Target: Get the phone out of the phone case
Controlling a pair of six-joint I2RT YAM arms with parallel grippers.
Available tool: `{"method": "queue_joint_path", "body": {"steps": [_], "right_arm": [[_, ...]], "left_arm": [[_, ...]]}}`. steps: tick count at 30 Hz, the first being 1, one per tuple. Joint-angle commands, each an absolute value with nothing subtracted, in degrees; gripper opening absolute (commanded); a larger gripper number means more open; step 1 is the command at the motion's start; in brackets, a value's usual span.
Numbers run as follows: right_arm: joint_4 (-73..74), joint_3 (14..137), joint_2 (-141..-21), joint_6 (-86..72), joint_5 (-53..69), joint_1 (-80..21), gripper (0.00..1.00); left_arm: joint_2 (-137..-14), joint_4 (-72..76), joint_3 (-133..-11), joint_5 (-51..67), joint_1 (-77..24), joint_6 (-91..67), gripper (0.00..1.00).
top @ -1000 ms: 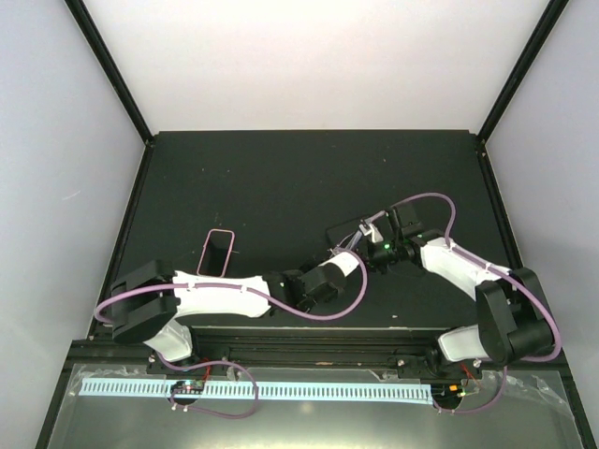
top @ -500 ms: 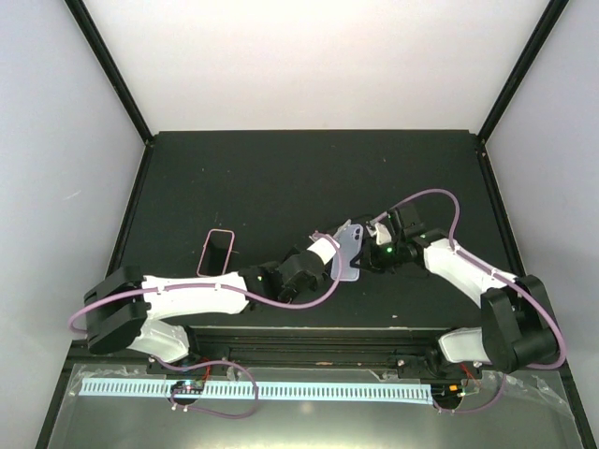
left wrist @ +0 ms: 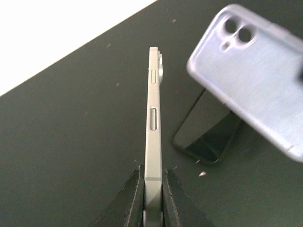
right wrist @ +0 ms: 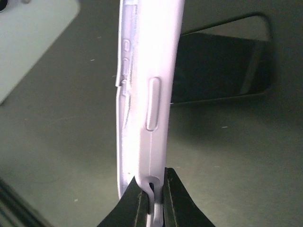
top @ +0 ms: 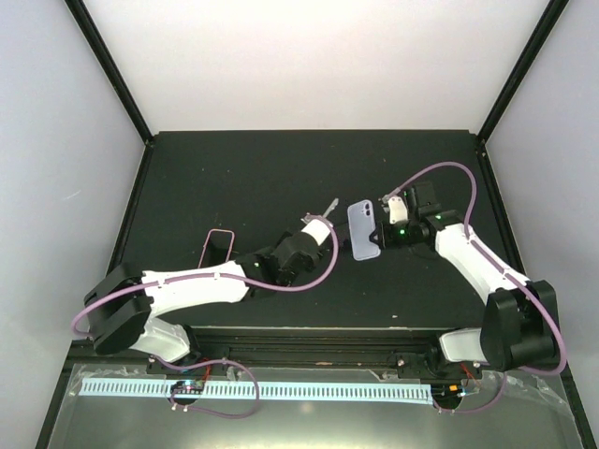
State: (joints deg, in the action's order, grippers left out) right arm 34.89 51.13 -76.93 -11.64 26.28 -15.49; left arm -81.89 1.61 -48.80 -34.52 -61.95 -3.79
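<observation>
The left gripper lowers and tilts the phone over the bare mat beside the black slab next, then releases it still slanted so that it falls flat, with the lavender case already off.
My left gripper is shut on the bottom end of a slim silver phone. In the left wrist view the phone stands edge-on between my fingers, above the mat. My right gripper is shut on the edge of the lavender phone case, which is empty and held in the air just right of the phone. In the right wrist view the case is pinched at its long side rim. The case shows its back and camera cutouts in the left wrist view. Phone and case are apart.
A flat glossy black slab lies on the mat below the held case; it also shows in the right wrist view. A pink-rimmed phone lies at the left of the black mat.
The phone and case were together between both grippers. Now the left gripper has drawn the phone out to the left, and the right gripper has carried the case rightward and farther back.
</observation>
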Motion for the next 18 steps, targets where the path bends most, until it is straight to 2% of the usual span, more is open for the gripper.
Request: {"method": "queue_joint_path", "body": {"steps": [1, 5, 10, 14, 18], "right_arm": [[33.95, 50.9, -76.06, -5.23, 20.98, -12.62, 0.01], [31.4, 50.03, -74.21, -4.6, 18.2, -12.09, 0.01], [30.35, 50.33, -72.47, -4.28, 17.24, -11.9, 0.01], [30.14, 50.13, -72.33, -4.2, 17.23, -11.36, 0.01], [30.11, 50.01, -72.89, -4.31, 17.44, -10.7, 0.01]], "left_arm": [[-76.87, 7.59, -44.47, -27.08, -57.35, -4.86, 0.02], [-74.1, 12.16, -41.64, -20.19, -55.41, -5.1, 0.02], [-80.0, 3.48, -47.93, -31.44, -55.21, -2.53, 0.02], [-89.74, -16.89, -61.38, -44.64, -55.28, -4.14, 0.02], [-93.8, -15.96, -63.39, -45.71, -55.24, 1.07, 0.02]]}}
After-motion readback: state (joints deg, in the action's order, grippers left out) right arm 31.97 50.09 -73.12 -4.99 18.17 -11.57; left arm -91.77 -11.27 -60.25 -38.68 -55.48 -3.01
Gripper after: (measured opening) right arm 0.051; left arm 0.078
